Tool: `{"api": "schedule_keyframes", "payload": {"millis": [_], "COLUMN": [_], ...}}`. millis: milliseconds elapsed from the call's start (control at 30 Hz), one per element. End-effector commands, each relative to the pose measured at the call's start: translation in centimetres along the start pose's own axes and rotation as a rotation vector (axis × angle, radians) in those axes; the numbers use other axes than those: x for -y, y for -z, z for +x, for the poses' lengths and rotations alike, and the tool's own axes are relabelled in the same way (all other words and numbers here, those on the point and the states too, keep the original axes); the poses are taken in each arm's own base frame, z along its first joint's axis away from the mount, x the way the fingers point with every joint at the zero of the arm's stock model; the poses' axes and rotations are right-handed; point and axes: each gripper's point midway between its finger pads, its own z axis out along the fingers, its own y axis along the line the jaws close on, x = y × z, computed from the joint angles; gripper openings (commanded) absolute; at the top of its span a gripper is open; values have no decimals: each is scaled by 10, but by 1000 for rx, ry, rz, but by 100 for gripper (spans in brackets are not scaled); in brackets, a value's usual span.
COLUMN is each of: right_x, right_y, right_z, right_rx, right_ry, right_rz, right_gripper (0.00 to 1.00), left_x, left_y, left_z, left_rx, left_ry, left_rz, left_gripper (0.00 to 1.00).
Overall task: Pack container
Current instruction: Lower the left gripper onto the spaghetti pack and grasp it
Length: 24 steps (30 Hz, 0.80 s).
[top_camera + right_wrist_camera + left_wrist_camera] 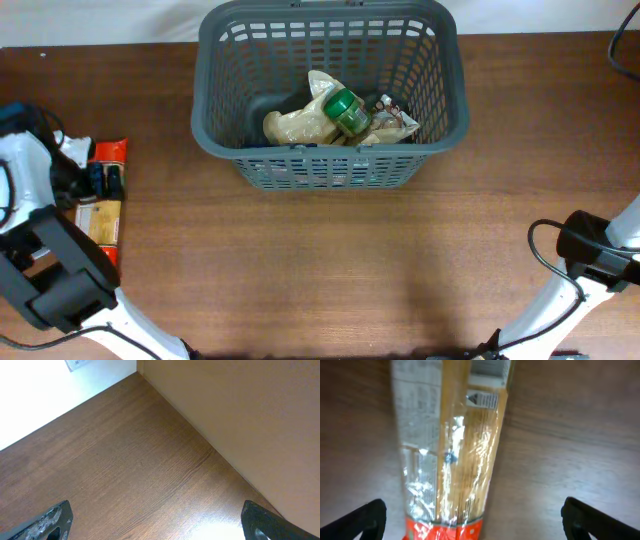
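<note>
Next I will lower my left gripper astride the spaghetti pack and close on its clear middle section point(104, 212) point(452, 445), because the pack lies flat below, between my open fingers.
The dark grey basket point(215, 125) stands at the back middle of the table. It holds a beige bag point(295, 122), a green-lidded jar point(345, 110) and another packet point(395, 122). A long clear spaghetti pack with red ends point(104, 215) lies flat at the table's left edge, outside the basket. My left gripper point(472, 517) is open right above that pack point(455, 450), one finger on each side and not touching it. My right gripper point(157, 522) is open and empty over bare wood at the right side.
The brown wooden table point(330, 270) spans the view. In the right wrist view the table's edge meets a beige panel point(240, 410) and a white surface point(45, 395). The right arm's black cable point(545, 262) loops above the table at the right.
</note>
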Motion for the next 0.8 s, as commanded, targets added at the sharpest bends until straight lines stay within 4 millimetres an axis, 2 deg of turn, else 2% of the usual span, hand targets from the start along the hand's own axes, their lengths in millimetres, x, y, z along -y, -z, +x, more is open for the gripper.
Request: {"api": "schedule_keyframes", "payload": {"millis": [0,433,600,767], "right_x": [0,0,0,0], "right_y": [-2,-2,-2,-2], "right_z": [1,1,1,1], "right_rx": [-8,-8,-8,-8], "right_ry": [-15,-15,-15,-15], "right_rz": [-2,-2,-2,-2], "right_gripper": [99,99,99,99], "left_x": [-1,-15,-15,-12], "left_y": [-15,-22,-35,-56], "left_z": [6,-16,-16,-11], "left_rx": [-13,75,55,6], "left_ry": [-49,-81,-82,-83], "left_rz": [9,-54,-46,-19], "left_gripper": [99,100,99,100]}}
